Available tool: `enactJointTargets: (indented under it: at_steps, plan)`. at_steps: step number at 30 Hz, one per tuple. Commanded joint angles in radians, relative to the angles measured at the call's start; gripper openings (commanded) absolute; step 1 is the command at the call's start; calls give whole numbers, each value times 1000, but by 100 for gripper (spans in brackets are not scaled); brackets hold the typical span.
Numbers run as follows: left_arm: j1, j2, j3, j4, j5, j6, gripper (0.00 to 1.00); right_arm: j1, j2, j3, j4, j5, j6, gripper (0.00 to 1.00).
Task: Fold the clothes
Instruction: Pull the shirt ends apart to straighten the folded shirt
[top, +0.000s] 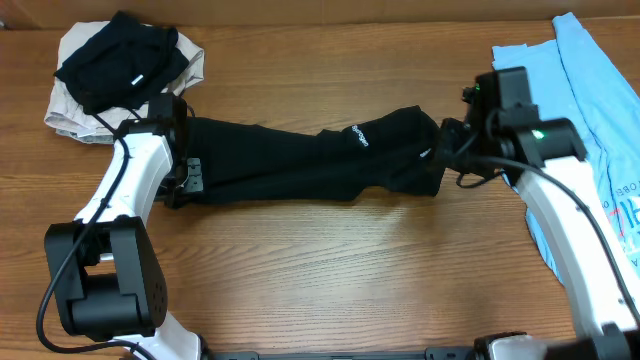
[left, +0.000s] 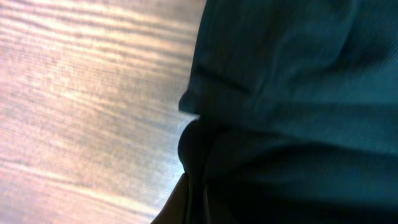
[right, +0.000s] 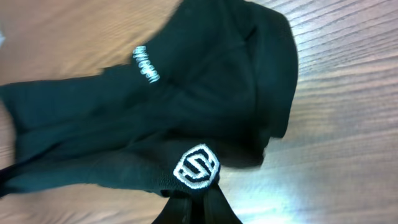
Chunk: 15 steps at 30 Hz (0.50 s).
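My left gripper carries the garment's near edge outward next and releases it over the garment's far side (top: 206, 136) (left: 267, 53), which lies outward of the gripper, still uncovered.
A long black garment (top: 300, 155) with a small white logo (top: 360, 137) is stretched across the middle of the table between both arms. My left gripper (top: 180, 172) is shut on its left end, and the cloth covers the right part of the left wrist view (left: 298, 93), with bare wood at left. My right gripper (top: 440, 150) is shut on its right end, just below a white emblem (right: 197, 167) in the right wrist view. A light-blue tee (top: 590, 90) with dark blue print lies at the right edge, partly under my right arm.
A second black garment (top: 120, 55) lies on a beige cloth (top: 70, 115) at the back left corner. The wooden table (top: 330, 270) is bare in front of the stretched garment.
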Motion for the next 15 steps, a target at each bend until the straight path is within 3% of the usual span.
enactJointTargets:
  at_steps: [1,8,15]
  plan:
    - [4,6,11,36,6,-7,4,-4,133,20,60,92,-16,4]
    - [4,6,55,6,31,-6,4,-60,290,20,188,101,-12,4]
    - [4,6,269,-273,66,-6,5,-87,317,19,191,101,-16,4]
